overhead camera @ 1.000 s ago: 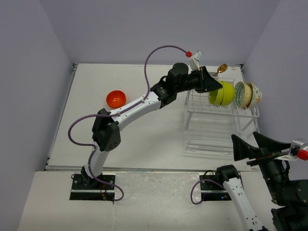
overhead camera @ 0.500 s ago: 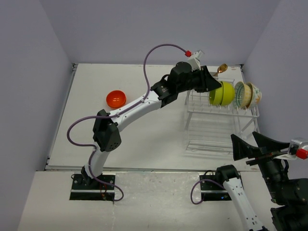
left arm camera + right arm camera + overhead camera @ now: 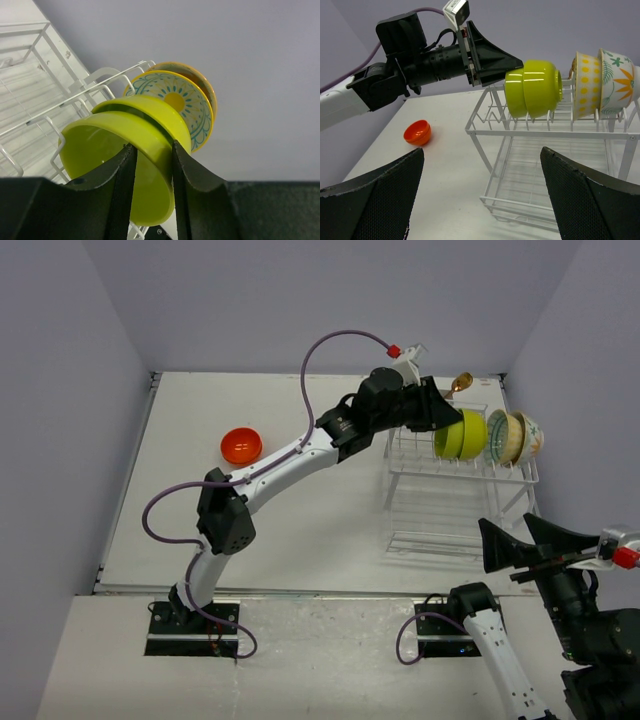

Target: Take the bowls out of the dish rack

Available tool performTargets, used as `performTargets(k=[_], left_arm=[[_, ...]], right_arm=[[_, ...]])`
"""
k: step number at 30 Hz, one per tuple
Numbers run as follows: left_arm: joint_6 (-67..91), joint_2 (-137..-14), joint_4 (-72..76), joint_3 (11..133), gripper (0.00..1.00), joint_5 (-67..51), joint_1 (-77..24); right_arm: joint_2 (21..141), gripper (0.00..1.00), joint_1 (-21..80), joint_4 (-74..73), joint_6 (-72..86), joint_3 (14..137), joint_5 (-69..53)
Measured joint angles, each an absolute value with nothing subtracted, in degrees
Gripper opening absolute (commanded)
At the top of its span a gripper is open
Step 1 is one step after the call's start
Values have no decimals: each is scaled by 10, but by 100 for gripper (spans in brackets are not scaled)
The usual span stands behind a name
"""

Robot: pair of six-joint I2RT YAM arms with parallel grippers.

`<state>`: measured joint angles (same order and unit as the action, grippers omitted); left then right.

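Observation:
My left gripper eases back along the rim of the nearest lime-green bowl (image 3: 443,436) and closes there next, since that rim lies between its open fingers.
Two lime-green bowls (image 3: 462,434) stand on edge in the top tier of the white dish rack (image 3: 440,510), with two cream patterned bowls (image 3: 515,437) to their right. My left gripper (image 3: 152,145) is open and straddles the rim of the nearest lime-green bowl (image 3: 115,145), one finger inside it and one outside. The second lime-green bowl (image 3: 155,107) and a patterned bowl (image 3: 185,105) stand behind it. An orange-red bowl (image 3: 241,445) sits on the table at the left. My right gripper (image 3: 481,150) is wide open near the table's front right, holding nothing.
A gold spoon (image 3: 461,382) sticks up at the rack's back edge. The rack's lower tier (image 3: 570,180) holds nothing. Grey walls close in the table at the back and on both sides.
My left wrist has shifted slightly toward the back of the rack and its fingers have parted a little around the lime-green bowl's rim. The right arm has stayed still.

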<state>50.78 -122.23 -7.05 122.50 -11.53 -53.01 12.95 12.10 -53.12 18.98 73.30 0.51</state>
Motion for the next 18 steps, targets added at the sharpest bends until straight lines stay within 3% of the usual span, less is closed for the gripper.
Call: performTargets(k=[6,10,18], left_arm=[[508,-1224,-70,1226,32,-113,-531],[516,-1224,-69,1226,17,-120,-534],[540,-1195,-12,1155,0,-131,-538]], right_arm=[[130,99,121,-531,190,731,5],[129,99,121,-531,190,729,5],[124,99,121,-531,189,728,5]])
